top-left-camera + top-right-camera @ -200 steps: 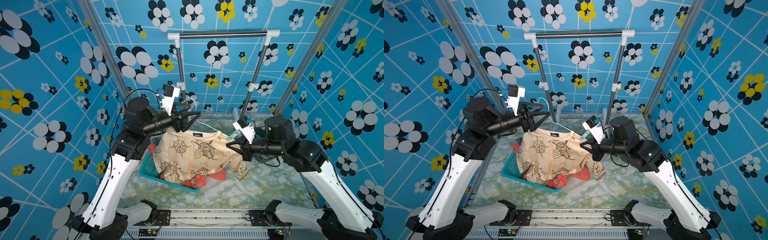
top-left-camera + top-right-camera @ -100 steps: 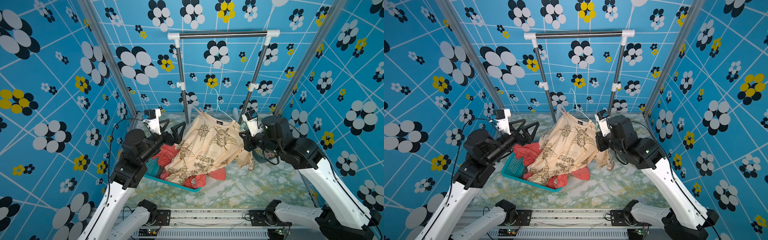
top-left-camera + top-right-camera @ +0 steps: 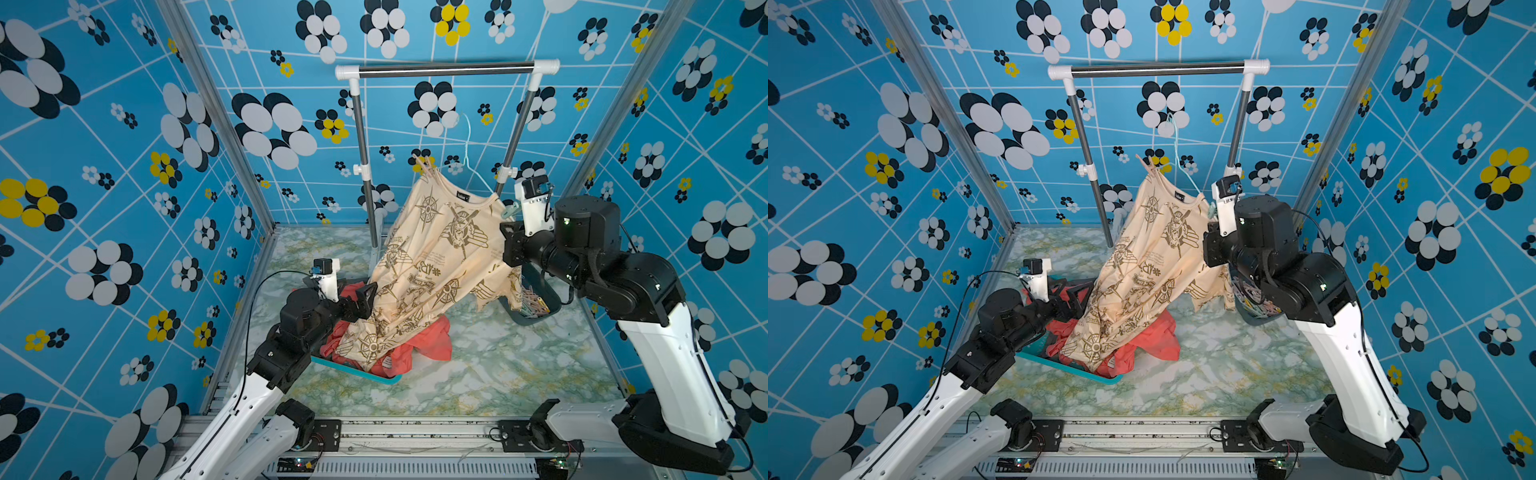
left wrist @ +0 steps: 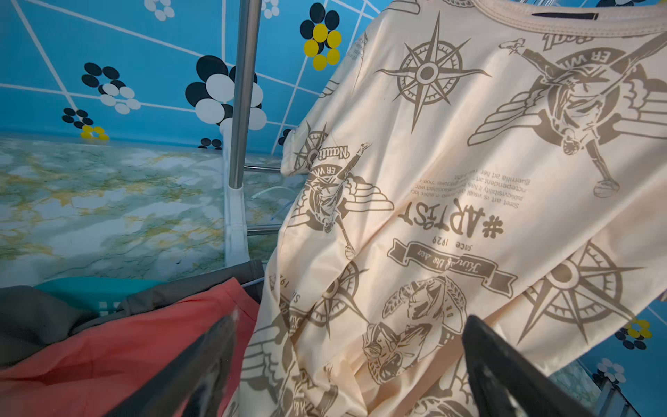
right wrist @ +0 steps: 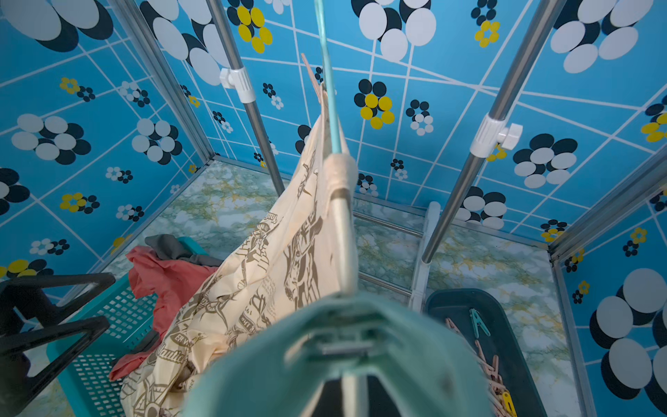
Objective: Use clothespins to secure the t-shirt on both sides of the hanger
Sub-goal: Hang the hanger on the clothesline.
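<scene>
My right gripper moves up and outward next until the hanger's hook sits over the bar (image 3: 493,69), which stands free farther out. It then releases the mint clothespin.
The cream t-shirt (image 3: 436,257) (image 3: 1142,266) with brown compass prints hangs tilted on a thin mint hanger (image 3: 467,153) (image 5: 330,90), whose hook is free of the rail. My right gripper (image 3: 509,222) (image 5: 346,397) is shut on a mint clothespin (image 5: 335,361) (image 3: 1212,212) at the hanger's near shoulder. A beige clothespin (image 3: 420,164) (image 5: 312,77) grips the far shoulder. My left gripper (image 3: 361,299) (image 4: 350,325) stands wide open and holds nothing, low beside the shirt's hem, which hangs beyond its fingertips (image 4: 505,368). Several more clothespins (image 5: 478,321) lie in a dark bin (image 3: 536,303).
A teal basket (image 3: 353,372) (image 5: 90,368) under the shirt holds red cloth (image 3: 428,340) and grey cloth (image 5: 169,245). The clothes rack's rail (image 3: 446,70) spans the back; its posts (image 4: 242,90) (image 5: 501,119) stand close behind the shirt. Patterned walls close in on three sides.
My left gripper came away from the hanger's far shoulder and dropped to the basket, jaws wide. The right arm rose with the clothespin, and the hanger with the shirt swung up tilted.
</scene>
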